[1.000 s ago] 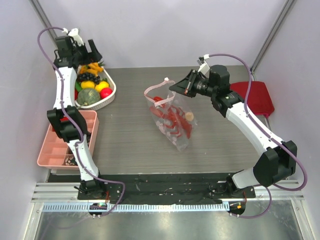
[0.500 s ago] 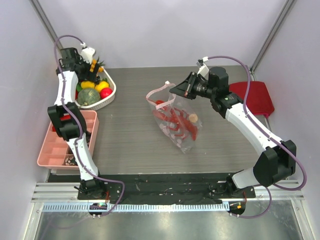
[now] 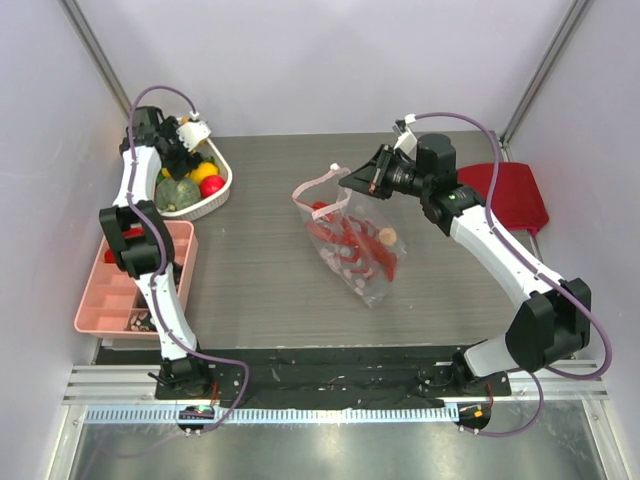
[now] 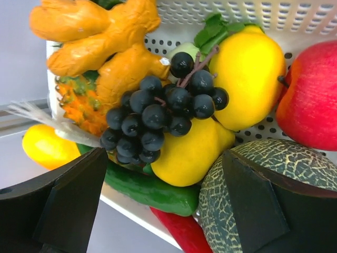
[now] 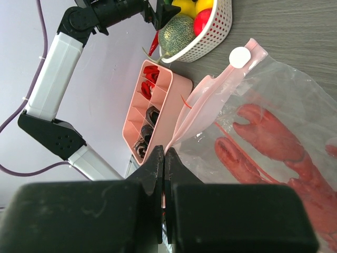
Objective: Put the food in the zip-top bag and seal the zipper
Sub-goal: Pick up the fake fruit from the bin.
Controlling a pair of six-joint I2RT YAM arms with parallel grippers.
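The lower berries of the dark grapes lie uncovered on top of the yellow fruit. My open left gripper will move down into the white basket, onto those berries.
The clear zip-top bag lies mid-table with the red lobster and a small beige piece inside it. My right gripper is shut on the bag's pink zipper strip at its mouth and lifts that edge; the lobster shows through the plastic in the right wrist view. My left gripper is open and empty, hovering over the white basket. In the left wrist view it frames dark grapes, a yellow fruit and a netted green melon.
The white basket holds several toy fruits and vegetables, among them a red apple, a green cucumber and an orange ginger root. A pink compartment tray stands at the left edge. A red plate lies at the right.
My left gripper has swung right and down from behind the basket to just above its contents. My right gripper kept hold of the zipper strip; the bag shifted slightly.
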